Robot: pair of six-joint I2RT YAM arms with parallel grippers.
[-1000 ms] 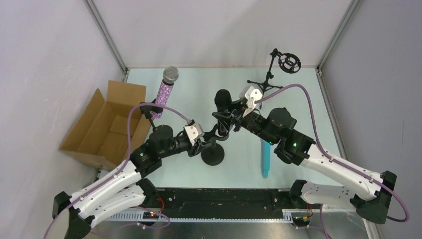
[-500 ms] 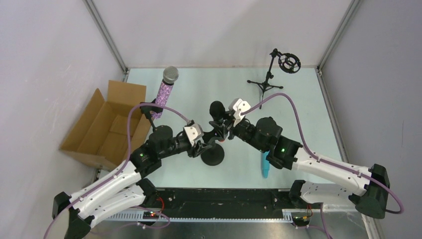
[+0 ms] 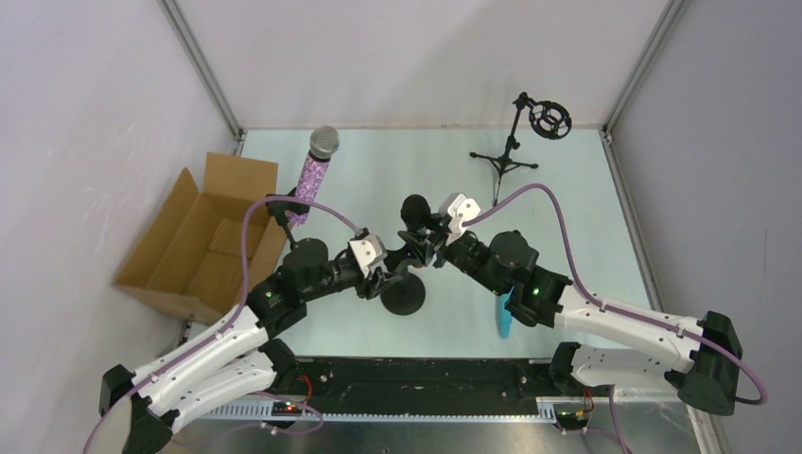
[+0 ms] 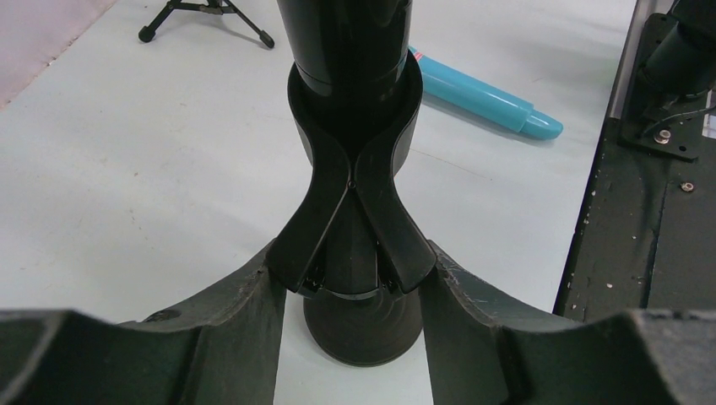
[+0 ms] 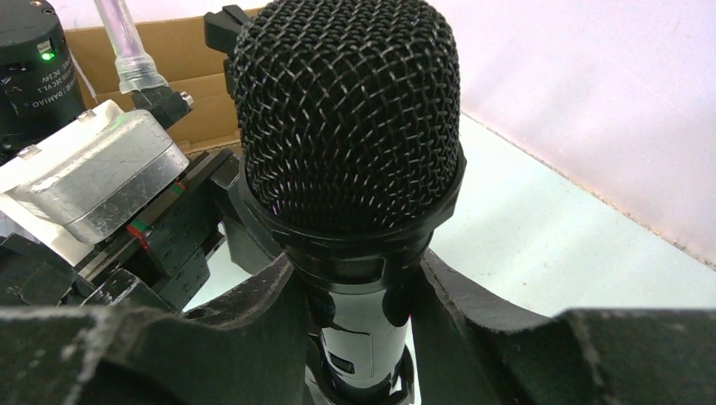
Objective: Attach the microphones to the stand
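My right gripper holds the black microphone [image 3: 413, 210] and will carry it outward next and let go of it, because the open tabletop beside the purple glitter microphone is outward of my gripper.
My right gripper [image 3: 431, 243] is shut on the black microphone [image 3: 413, 210], just below its mesh head [image 5: 346, 118]; the microphone stands upright over the centre stand [image 3: 405, 295]. Its lower body sits between the upper arms of the black stand clip [image 4: 350, 194]. My left gripper [image 3: 391, 269] is shut on that clip's lower handles, one finger on each side [image 4: 245, 312]. The microphone's orange-red end shows beside the clip. The purple glitter microphone [image 3: 314, 173] stands held in a clip at the left. The light blue microphone [image 3: 506, 320] lies on the table, partly under my right arm; it also shows in the left wrist view [image 4: 481, 91].
An open cardboard box [image 3: 203, 236] sits at the left edge. A small tripod stand with a ring mount [image 3: 530, 123] stands at the back right; its legs [image 4: 207, 13] show in the left wrist view. The black arm-base rail [image 3: 426, 374] runs along the near edge.
My right gripper has carried the black microphone left and down onto the centre stand's clip. The left gripper has stayed on the clip.
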